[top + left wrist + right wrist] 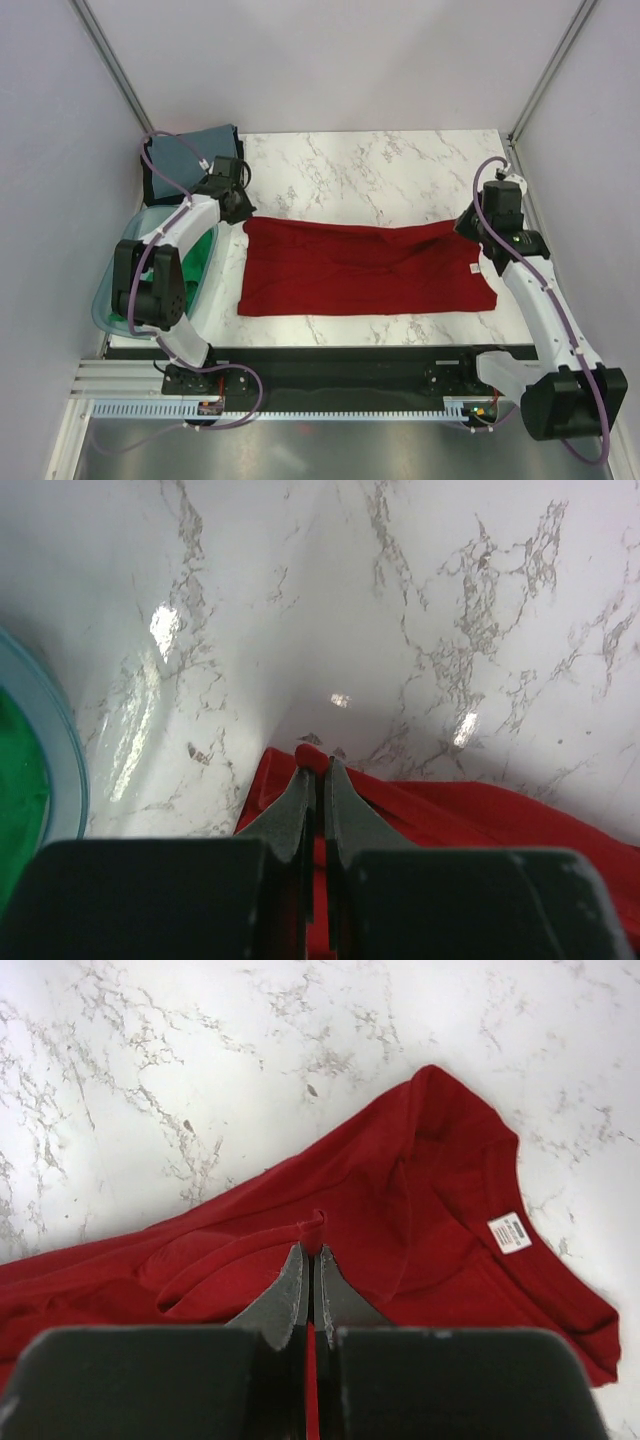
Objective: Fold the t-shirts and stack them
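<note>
The pinched corner will go back over the rest of the shirt, which lies flat nearer. My left gripper will pull it there next, then open.
The dark red t-shirt [360, 268] lies spread across the marble table, its white neck label [476, 268] at the right. My left gripper [240, 208] is shut on the shirt's far left corner; red cloth [312, 756] pokes out past its tips [323, 772]. My right gripper [470, 224] is shut on a pinch of the shirt's far right edge [315, 1228], with the label [509, 1232] to its right. A bright green shirt [205, 252] lies in the teal basin. Folded grey-blue and dark shirts [195, 155] sit at the far left corner.
The translucent teal basin [105, 300] stands at the table's left edge under my left arm; its rim shows in the left wrist view [60, 750]. White walls close in the marble table [370, 170] on three sides. A black rail [340, 365] runs along the near edge.
</note>
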Available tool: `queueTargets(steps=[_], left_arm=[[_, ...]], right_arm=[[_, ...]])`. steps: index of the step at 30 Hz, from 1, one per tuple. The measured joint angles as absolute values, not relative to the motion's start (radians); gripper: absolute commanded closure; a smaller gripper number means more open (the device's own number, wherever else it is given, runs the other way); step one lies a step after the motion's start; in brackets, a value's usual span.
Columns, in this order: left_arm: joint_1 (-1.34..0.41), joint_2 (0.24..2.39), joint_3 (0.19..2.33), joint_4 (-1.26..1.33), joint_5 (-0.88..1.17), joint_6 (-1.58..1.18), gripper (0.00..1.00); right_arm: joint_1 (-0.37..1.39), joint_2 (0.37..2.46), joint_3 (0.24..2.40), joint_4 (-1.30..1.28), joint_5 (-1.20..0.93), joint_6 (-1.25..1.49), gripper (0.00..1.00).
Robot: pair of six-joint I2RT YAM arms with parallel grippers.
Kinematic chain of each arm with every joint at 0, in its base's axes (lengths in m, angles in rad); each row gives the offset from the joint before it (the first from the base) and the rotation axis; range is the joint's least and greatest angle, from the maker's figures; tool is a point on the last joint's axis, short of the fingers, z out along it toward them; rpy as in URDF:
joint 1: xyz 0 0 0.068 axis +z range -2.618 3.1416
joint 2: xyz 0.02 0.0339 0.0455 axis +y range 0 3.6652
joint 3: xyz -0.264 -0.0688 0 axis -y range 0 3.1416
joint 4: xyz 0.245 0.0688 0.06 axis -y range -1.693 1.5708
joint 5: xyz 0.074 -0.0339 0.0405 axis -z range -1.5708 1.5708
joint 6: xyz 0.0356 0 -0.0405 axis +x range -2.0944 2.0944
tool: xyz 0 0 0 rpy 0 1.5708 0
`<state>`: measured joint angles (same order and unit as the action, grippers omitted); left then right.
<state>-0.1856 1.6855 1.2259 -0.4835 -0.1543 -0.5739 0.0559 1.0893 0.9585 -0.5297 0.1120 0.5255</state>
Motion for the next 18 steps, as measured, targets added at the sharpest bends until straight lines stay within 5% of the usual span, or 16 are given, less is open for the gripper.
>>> queueTargets(steps=[15, 18], left_arm=[[-0.196, 1.513, 1.009, -0.419, -0.139, -0.575, 0.98], [-0.199, 1.449, 0.929, -0.406, -0.128, -0.579, 0.92]], right_arm=[[0.050, 0.815, 0.748, -0.701, 0.243, 0.652, 1.00], [0.049, 0.796, 0.727, -0.743, 0.244, 0.677, 0.81]])
